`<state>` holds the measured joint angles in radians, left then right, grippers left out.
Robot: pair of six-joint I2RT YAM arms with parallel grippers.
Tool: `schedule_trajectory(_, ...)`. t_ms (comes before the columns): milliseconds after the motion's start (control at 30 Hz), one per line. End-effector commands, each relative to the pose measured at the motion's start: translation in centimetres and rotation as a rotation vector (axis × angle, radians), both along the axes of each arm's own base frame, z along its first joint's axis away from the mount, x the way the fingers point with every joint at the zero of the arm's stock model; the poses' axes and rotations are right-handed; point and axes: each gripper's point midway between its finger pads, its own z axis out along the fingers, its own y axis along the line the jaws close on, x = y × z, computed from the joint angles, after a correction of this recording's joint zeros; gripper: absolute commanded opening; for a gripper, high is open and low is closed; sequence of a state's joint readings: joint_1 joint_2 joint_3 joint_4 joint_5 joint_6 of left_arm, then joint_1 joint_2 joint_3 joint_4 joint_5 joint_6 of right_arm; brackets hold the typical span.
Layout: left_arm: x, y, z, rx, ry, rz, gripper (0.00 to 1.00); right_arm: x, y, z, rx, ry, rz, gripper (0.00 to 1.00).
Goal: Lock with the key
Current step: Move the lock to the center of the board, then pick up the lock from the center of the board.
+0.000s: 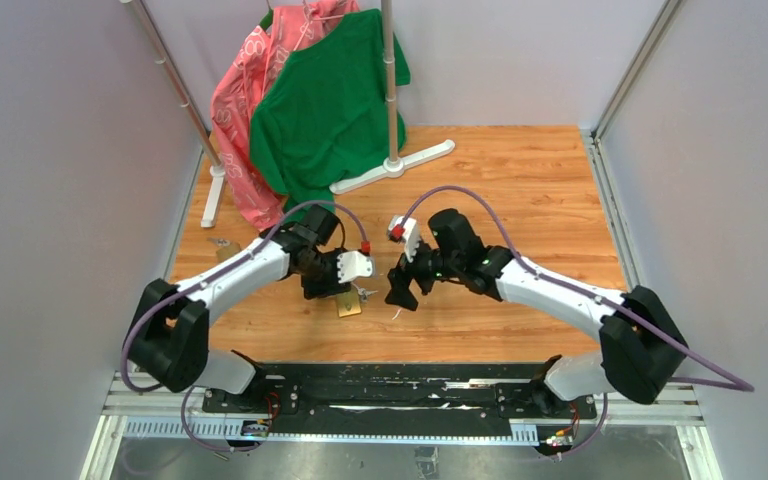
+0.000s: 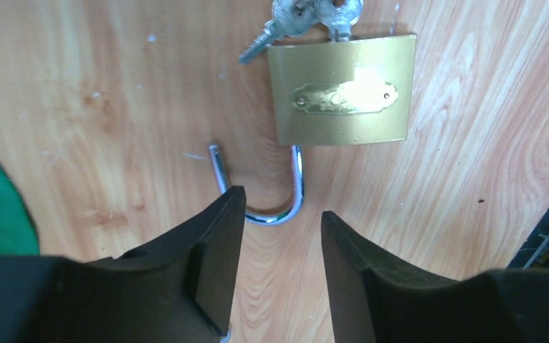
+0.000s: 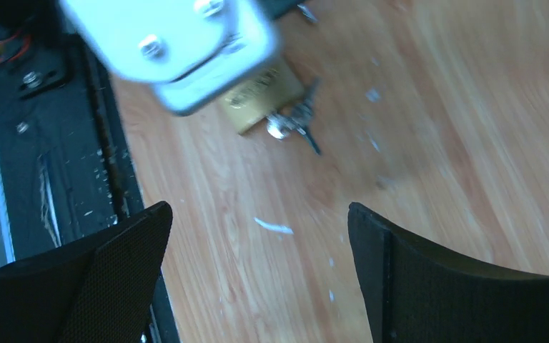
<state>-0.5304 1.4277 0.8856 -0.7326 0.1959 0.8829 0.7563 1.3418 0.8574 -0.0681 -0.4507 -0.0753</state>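
Note:
My right gripper moves past the key and down around the padlock's brass body (image 1: 348, 304) (image 3: 264, 96) next, since that lies below it and to its left in the top view.
A brass padlock (image 2: 342, 89) lies flat on the wooden table, its silver shackle (image 2: 286, 207) swung open with one end free. The key (image 2: 314, 13), a small silvery cluster, sticks out of the padlock's bottom edge. My left gripper (image 2: 282, 207) hovers just over the shackle, open, with the shackle's bend between its fingertips; the left fingertip (image 2: 225, 214) overlaps the shackle's curve. In the top view the padlock (image 1: 348, 304) and the key (image 1: 365, 293) lie between both grippers. My right gripper (image 3: 257, 214) stands wide open and empty, a short way from the key (image 3: 293, 125).
A clothes rack's white foot (image 1: 392, 167) stands at the back, with a green shirt (image 1: 325, 100) and a pink garment (image 1: 245, 110) hanging on it. A small brass object (image 1: 224, 245) lies at the left. The black base rail (image 1: 390, 385) runs along the table's near edge.

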Motion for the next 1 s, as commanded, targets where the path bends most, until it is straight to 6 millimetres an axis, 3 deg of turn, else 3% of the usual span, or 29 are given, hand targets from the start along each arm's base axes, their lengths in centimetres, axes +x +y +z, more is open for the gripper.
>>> schedule_trajectory(0,1.6,-0.3,3.5,-0.103,-0.056,0.046,0.53,-2.5,4.5,1.5,0.180,-0.183,0.407,0.97)
schedule_trajectory(100,3.3,1.4,6.0,-0.172,-0.069,0.180,0.54,-1.4,6.7,0.4,0.149,-0.225,0.495,0.99)
schedule_trajectory(267,6.6,7.5,11.0,-0.320,-0.146,0.576,0.55,-2.4,9.0,-4.2,-0.066,-0.245,0.726,0.96)
schedule_trajectory(400,7.0,11.2,12.1,-0.270,-0.218,0.788,0.72,-2.4,10.8,-5.8,-0.123,-0.255,0.798,0.99)
schedule_trajectory(667,5.8,11.6,11.7,-0.268,-0.239,0.820,0.76,-2.3,12.0,-9.9,-0.305,-0.198,0.817,1.00)
schedule_trajectory(867,5.2,11.4,11.4,-0.273,-0.211,0.814,0.78,-1.8,10.8,-11.4,-0.401,-0.208,0.802,1.00)
schedule_trajectory(967,5.2,11.2,11.4,-0.281,-0.209,0.819,0.78,-1.4,10.4,-12.2,-0.436,-0.199,0.781,0.91)
